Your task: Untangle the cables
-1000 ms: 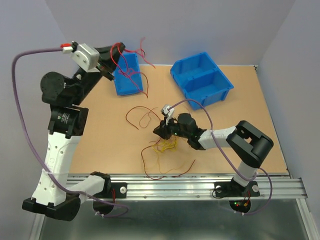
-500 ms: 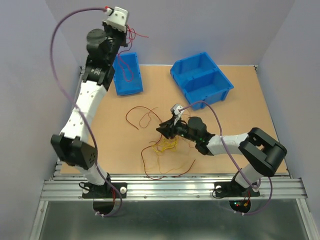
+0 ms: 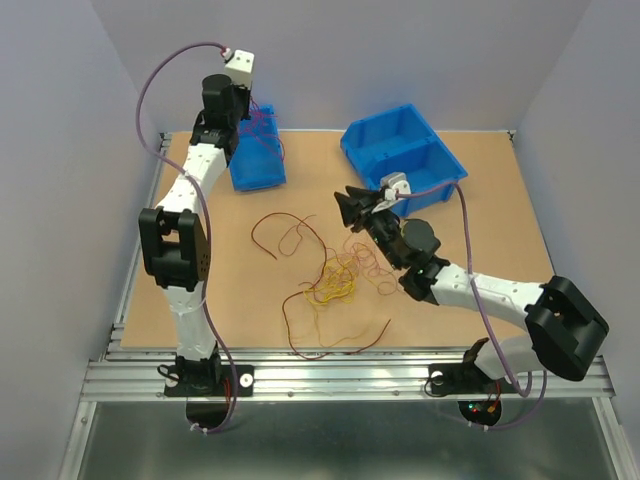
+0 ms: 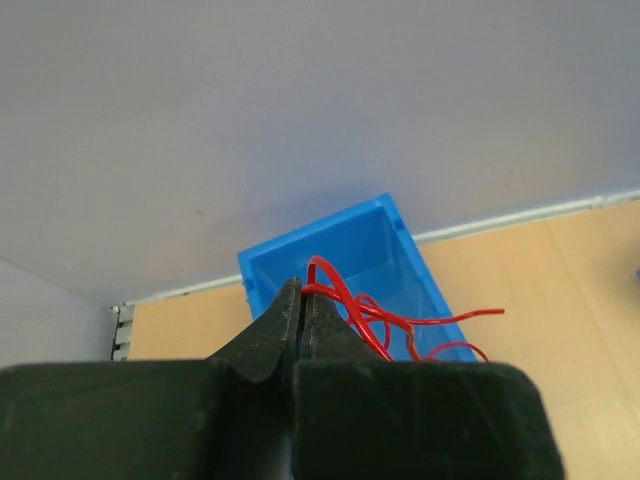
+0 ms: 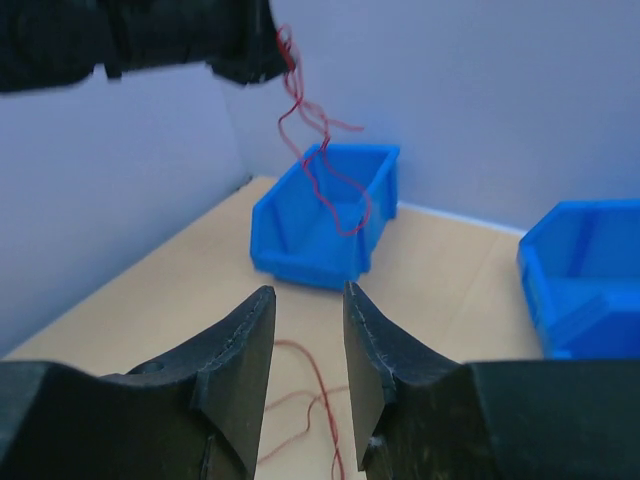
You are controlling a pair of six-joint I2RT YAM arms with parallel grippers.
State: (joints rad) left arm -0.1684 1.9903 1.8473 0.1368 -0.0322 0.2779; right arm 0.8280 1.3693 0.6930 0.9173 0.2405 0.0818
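Note:
The thin red cable's curls already hang over the small blue bin (image 4: 345, 255), so the left gripper will next lower the cable toward that bin and let go of it there.
In the top view my left gripper (image 3: 243, 118) reaches to the far left and is shut on a red cable (image 4: 372, 312). The strand's curls hang into the small blue bin (image 4: 345, 255) below. The right wrist view shows the same strand (image 5: 312, 150) dangling over that bin (image 5: 325, 215). My right gripper (image 3: 343, 205) hovers open above the table, behind the pile, with nothing between its fingers (image 5: 240, 340). The tangle of yellow and dark red cables (image 3: 335, 282) lies mid-table, with loose dark red strands (image 3: 280, 235) beside it.
A larger two-compartment blue bin (image 3: 405, 158) stands at the back right, also seen in the right wrist view (image 5: 590, 270). Grey walls close the back and sides. A metal rail (image 3: 340, 375) runs along the near edge.
My left arm swung from the left side up and then down over the small bin with the red strand. My right gripper opened, lifted off the pile and moved back and right.

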